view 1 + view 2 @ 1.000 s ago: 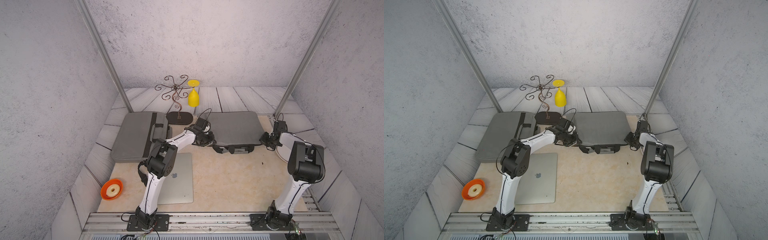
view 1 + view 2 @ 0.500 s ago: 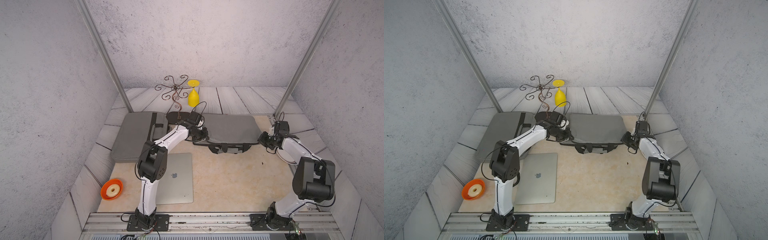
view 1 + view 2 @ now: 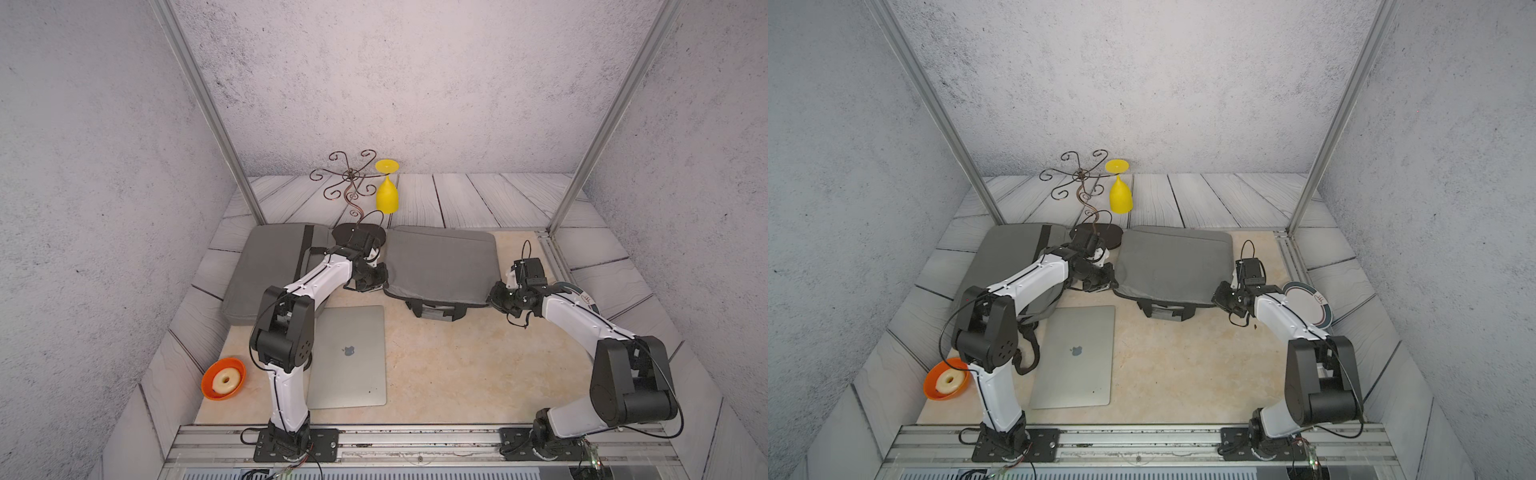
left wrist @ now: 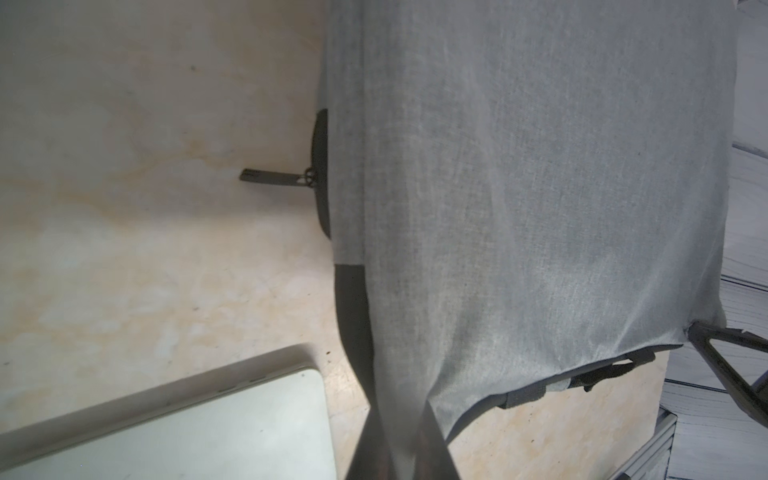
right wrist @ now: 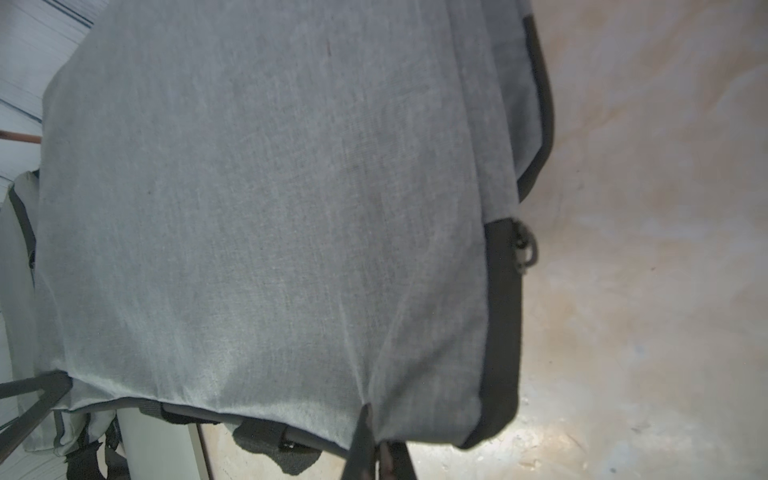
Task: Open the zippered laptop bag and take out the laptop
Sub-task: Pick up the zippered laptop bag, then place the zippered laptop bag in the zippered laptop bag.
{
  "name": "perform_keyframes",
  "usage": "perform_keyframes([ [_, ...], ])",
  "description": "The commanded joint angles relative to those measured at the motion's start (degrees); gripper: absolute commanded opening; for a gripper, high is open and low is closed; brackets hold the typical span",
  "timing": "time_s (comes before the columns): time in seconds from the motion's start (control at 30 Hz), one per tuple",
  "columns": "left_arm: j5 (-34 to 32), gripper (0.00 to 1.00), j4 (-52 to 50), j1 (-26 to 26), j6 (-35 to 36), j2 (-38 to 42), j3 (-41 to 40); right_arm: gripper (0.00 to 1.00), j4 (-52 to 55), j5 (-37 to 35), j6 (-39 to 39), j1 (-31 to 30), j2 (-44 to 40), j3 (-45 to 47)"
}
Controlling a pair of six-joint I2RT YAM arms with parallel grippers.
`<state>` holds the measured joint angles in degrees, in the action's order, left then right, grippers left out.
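My left gripper should next drag the pinched fabric sideways toward the second grey bag beside it, opposite the laptop bag, and release the fold.
The grey laptop bag [image 3: 440, 266] [image 3: 1175, 266] lies across the back middle of the table, its handles hanging at the near edge. My left gripper [image 3: 384, 280] [image 4: 397, 415] is shut on the fabric of its left edge. My right gripper [image 3: 490, 297] [image 5: 372, 419] is shut on the fabric of its right edge. A black zipper pull [image 4: 270, 177] sticks out from the bag's side in the left wrist view. The silver laptop [image 3: 349, 357] [image 3: 1075, 357] lies flat and closed on the table, outside the bag, near the left arm's base.
A second grey bag [image 3: 270, 270] lies at the back left under the left arm. Between the bags at the back stands a wire stand [image 3: 351, 187] with a yellow glass [image 3: 386, 195] hanging upside down from it. An orange bowl with a doughnut [image 3: 224, 378] sits front left. A plate [image 3: 1308, 307] lies right.
The bag has shifted a little to the left with both grippers still on it. The left arm has swung to the left and the right arm's elbow has swung down to the right.
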<state>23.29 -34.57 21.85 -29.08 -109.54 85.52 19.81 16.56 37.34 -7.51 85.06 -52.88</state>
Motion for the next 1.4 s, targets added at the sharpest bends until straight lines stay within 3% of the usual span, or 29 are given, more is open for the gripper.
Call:
perform_keyframes([
  [0.0,-0.52,0.0,1.49,-1.29,1.92,3.58,-1.85,0.0,-0.85,1.82,0.65,-1.82,-0.94,1.01],
  [0.1,-1.41,0.0,1.92,-2.8,2.43,4.15,-3.75,0.01,-1.03,1.8,-1.28,-2.12,0.62,0.83],
  [0.3,-4.61,0.0,2.83,-5.34,3.17,3.98,-5.41,0.22,0.48,5.71,-7.12,-2.09,5.59,-2.82],
  [0.43,-5.81,0.0,3.58,-6.71,2.9,3.48,-5.62,0.3,0.78,6.81,-9.01,-2.68,7.16,-3.76],
  [0.7,-6.39,0.0,3.5,-7.5,3.69,2.84,-4.88,0.57,6.8,5.06,-13.45,-0.18,2.86,-5.33],
  [0.93,-10.2,0.04,1.33,-8.42,6.17,1.67,-3.1,0.61,9.95,10.08,-24.21,5.83,0.6,-5.45],
  [1.13,-12.91,0.06,-0.58,-8.49,7.73,0.4,-0.53,0.58,0.78,8.72,-22.27,7.16,2.0,-1.94],
  [1.37,-12.82,0.21,-2.21,-8.48,9.45,-0.03,1.65,0.47,-5.54,13.01,-22.9,7.07,7.62,-0.02],
])
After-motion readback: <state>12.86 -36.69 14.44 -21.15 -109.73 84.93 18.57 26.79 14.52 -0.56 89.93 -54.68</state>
